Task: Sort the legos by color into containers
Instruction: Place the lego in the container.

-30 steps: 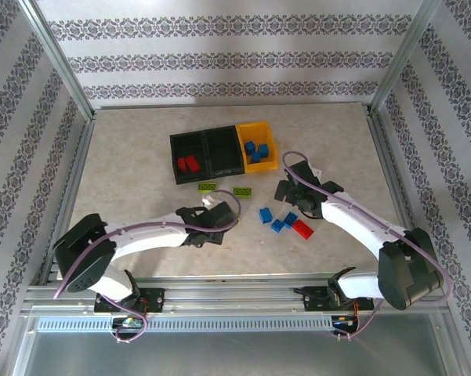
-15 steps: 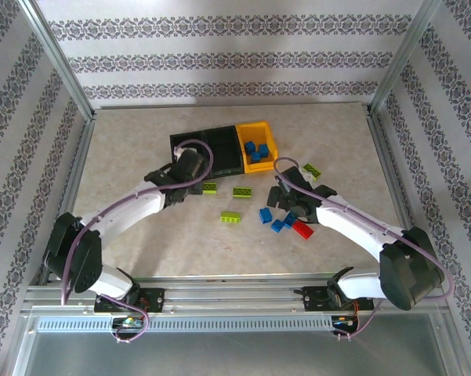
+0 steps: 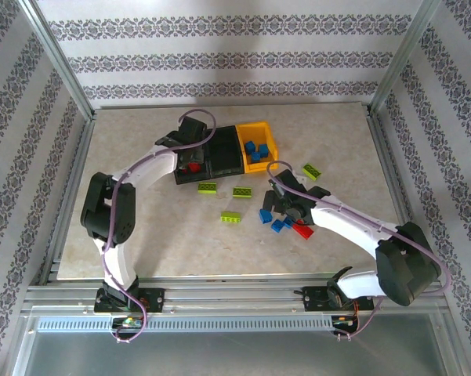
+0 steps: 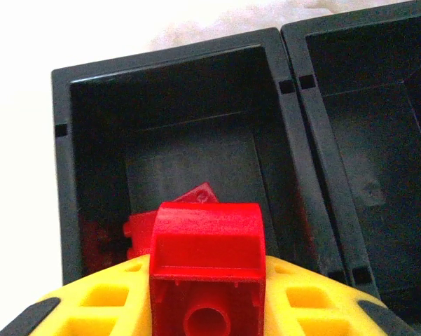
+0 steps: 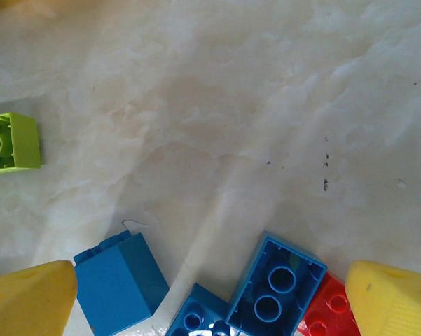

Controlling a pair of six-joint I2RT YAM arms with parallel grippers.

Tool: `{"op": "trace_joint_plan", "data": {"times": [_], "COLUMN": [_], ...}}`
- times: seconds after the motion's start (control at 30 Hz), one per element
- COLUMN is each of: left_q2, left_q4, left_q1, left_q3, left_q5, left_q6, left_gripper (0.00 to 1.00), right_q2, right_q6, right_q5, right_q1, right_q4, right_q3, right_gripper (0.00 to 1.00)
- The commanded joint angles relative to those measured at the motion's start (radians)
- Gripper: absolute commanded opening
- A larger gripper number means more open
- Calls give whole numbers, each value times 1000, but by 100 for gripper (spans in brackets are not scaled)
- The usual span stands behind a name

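My left gripper brings the red lego down into the black container below next and releases the lego, since that container already holds red legos.
My left gripper (image 4: 206, 297) is shut on a red lego (image 4: 206, 245), held over the left black container (image 4: 63, 175). Two red legos (image 4: 136, 234) lie inside that container. In the top view the left gripper (image 3: 192, 153) hangs over this black container (image 3: 180, 176), with an empty black container (image 3: 223, 153) and the yellow container (image 3: 268, 139) holding blue legos (image 3: 255, 149) to its right. My right gripper (image 5: 210, 308) is open and low over three blue legos (image 5: 277, 287), its fingertips (image 5: 28, 301) either side of them. A red lego (image 5: 329, 311) lies by the right fingertip.
Several lime green legos lie loose on the table: one (image 3: 207, 186) and another (image 3: 242, 191) in front of the containers, one (image 3: 232, 217) nearer me, one (image 3: 313, 170) to the right. A metal frame (image 3: 388, 157) borders the table.
My left arm has swung from the near middle of the table out to the left black container. The right gripper has slid a little left and nearer, over the blue legos, still open.
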Motion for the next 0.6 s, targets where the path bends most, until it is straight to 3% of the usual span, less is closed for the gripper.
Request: {"op": "trace_joint_plan", "data": {"times": [0.0, 0.4, 0.57], "left_q2": [34, 102, 119], "left_q4": [-39, -39, -46], "left_q1": [21, 44, 49], "left_q3": [55, 88, 91], "left_q5": [10, 19, 20], "left_q6": [22, 13, 10], "left_gripper": [27, 34, 45], "right_q2": [11, 44, 66], "right_q6": [21, 28, 30], "right_q5": [9, -5, -14], "right_q1": [10, 47, 67], "right_q4": [-11, -6, -4], "right_q3": [25, 50, 63], "right_gripper": [98, 95, 91]}}
